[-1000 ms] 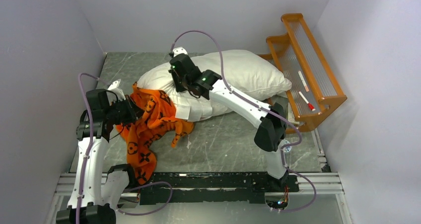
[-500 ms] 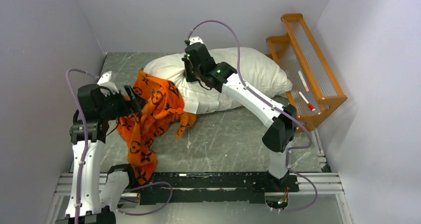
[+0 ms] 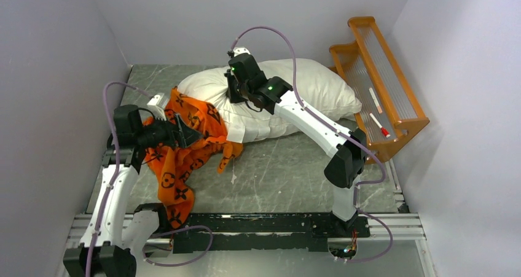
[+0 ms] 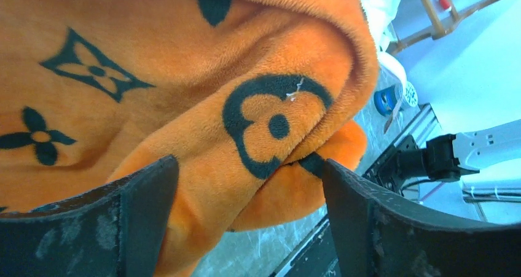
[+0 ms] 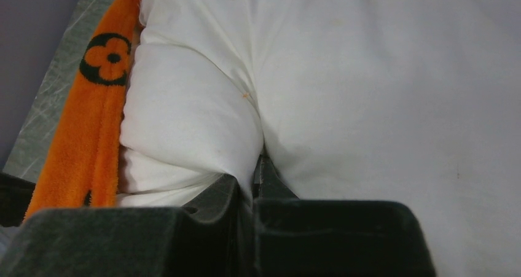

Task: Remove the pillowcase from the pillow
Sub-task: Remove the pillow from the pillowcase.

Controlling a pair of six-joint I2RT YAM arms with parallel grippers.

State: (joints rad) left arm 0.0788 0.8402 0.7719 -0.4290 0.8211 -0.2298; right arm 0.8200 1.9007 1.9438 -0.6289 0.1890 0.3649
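Observation:
The orange pillowcase (image 3: 184, 148) is still bunched against the pillow's left end, so my right gripper needs to pull its pinched fold of the white pillow slightly toward the wooden rack (image 3: 384, 80) and let it go.
The orange pillowcase (image 3: 184, 148) with dark motifs lies bunched at the left end of the white pillow (image 3: 307, 93) and trails down toward the near edge. Most of the pillow is bare. My left gripper (image 3: 179, 133) is open, its jaws wide apart around a bulge of pillowcase (image 4: 184, 105) that fills the gap (image 4: 249, 215). My right gripper (image 3: 234, 96) sits on top of the pillow's left part, shut on a pinched fold of its white cover (image 5: 253, 179). An orange strip of pillowcase (image 5: 80, 136) shows beside the pillow (image 5: 368, 93).
An orange wooden rack (image 3: 381, 74) holding a few pens stands at the back right, against the pillow's far end. A small blue-and-white roll (image 3: 355, 180) lies by the right arm's base. Walls close in left, back and right. A black rail (image 3: 258, 225) runs along the near edge.
My left gripper has opened, letting go of the pillowcase, and shifted right into the fabric. My right gripper first drew the pillow back and to the right, then stayed still.

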